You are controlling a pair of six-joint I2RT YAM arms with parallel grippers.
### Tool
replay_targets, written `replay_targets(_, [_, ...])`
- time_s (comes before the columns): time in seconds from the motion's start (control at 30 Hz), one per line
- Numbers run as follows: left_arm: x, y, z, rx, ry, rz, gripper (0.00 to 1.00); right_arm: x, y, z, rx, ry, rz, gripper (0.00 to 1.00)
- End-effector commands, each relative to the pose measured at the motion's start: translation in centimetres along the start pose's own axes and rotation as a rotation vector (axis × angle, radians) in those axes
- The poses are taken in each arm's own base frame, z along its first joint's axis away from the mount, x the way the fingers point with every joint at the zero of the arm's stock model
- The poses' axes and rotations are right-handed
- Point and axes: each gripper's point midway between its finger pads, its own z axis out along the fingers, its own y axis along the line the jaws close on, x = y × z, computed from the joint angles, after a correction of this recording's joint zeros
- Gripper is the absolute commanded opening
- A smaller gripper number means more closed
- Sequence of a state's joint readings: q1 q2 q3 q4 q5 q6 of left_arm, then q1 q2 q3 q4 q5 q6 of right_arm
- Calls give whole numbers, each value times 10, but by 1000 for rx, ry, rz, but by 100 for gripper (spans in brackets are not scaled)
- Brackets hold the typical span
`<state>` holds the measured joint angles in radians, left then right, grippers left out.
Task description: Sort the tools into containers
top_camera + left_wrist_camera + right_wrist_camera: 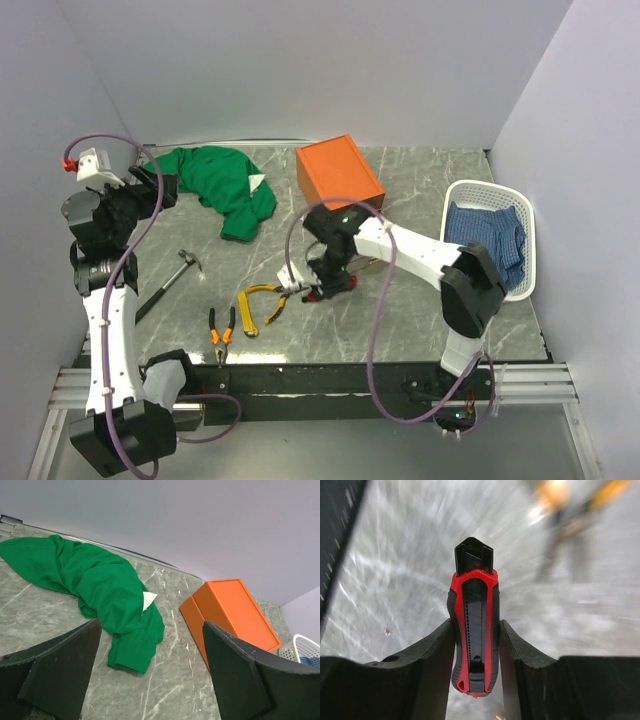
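My right gripper will next move outward to the near end of the orange box and let go of the utility knife there, since the knife is already between its fingers.
My right gripper (330,285) is shut on a red-black utility knife (474,630), held lengthwise between the fingers over the grey table; its red end shows in the top view (319,294). Yellow-handled pliers (260,301) lie just left of it and appear as a blur in the right wrist view (570,502). Orange-black pliers (221,335) and a black-handled hammer (170,282) lie further left. The orange box (338,170) stands at the back, also in the left wrist view (235,612); its clear drawers do not show. My left gripper (152,680) is open, empty and raised at the left (150,188).
A green cloth (222,187) lies at the back left, also in the left wrist view (95,587). A white basket (478,192) with blue cloth stands at the right edge. Grey walls enclose three sides.
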<state>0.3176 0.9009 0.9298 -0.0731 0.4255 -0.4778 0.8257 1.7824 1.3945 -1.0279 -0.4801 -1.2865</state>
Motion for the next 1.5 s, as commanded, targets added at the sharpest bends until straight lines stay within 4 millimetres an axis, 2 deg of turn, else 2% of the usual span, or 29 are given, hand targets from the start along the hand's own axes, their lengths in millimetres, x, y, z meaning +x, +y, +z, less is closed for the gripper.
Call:
replay_targets(0.0, [-26,-9,4,32,-86,16,88,-59,19,-73,37,-181,34,1])
replay_targets(0.07, [-23,-7,7,38,-79,2,88,-56,19,-88,103,-161,46,0])
replay_targets(0.1, [-22,-9,8,48,-75,-3,88,-54,13,-95,149,-154,47,0])
replay_targets(0.17, [-21,-10,13,64,-66,-23,87,-41,6,-108,224,-90,68,0])
replay_targets(0.2, [-21,-12,14,75,-64,-30,87,-33,-4,-112,272,-66,84,0])
replay_targets(0.37, [-26,-14,22,97,-75,-53,86,24,-45,-129,423,68,186,0])
replay_targets(0.47, [-26,-13,23,93,-66,-46,86,54,-65,-132,465,139,210,0])
replay_targets(0.5, [-26,-12,24,91,-65,-44,86,65,-71,-127,462,161,221,0])
replay_targets(0.57, [-25,-11,23,86,-64,-39,86,83,-78,-130,474,186,240,0])
replay_targets(0.7, [-21,-8,22,75,-57,-39,86,110,-91,-122,463,232,253,0])
replay_targets(0.77, [-18,-5,22,68,-50,-40,86,115,-99,-123,475,238,269,0])
replay_targets(0.8, [-18,-5,22,68,-51,-37,86,122,-102,-117,457,242,291,0])
replay_targets(0.87, [-19,-4,22,65,-51,-35,86,120,-110,-121,466,221,328,0])
replay_targets(0.9, [-17,-2,22,61,-47,-39,86,125,-109,-113,438,222,350,0])
replay_targets(0.97, [-17,0,22,55,-49,-38,86,121,-112,-112,437,199,384,0])
replay_targets(1.07, [-16,1,22,52,-50,-38,86,120,-112,-106,425,172,440,0])
replay_targets(1.3, [-15,2,25,58,-47,-47,86,130,-103,-90,416,188,537,0])
replay_targets(1.37, [-16,3,27,59,-46,-52,86,133,-101,-84,419,186,557,4])
replay_targets(1.47, [-17,2,28,63,-47,-55,85,134,-104,-81,440,175,597,16])
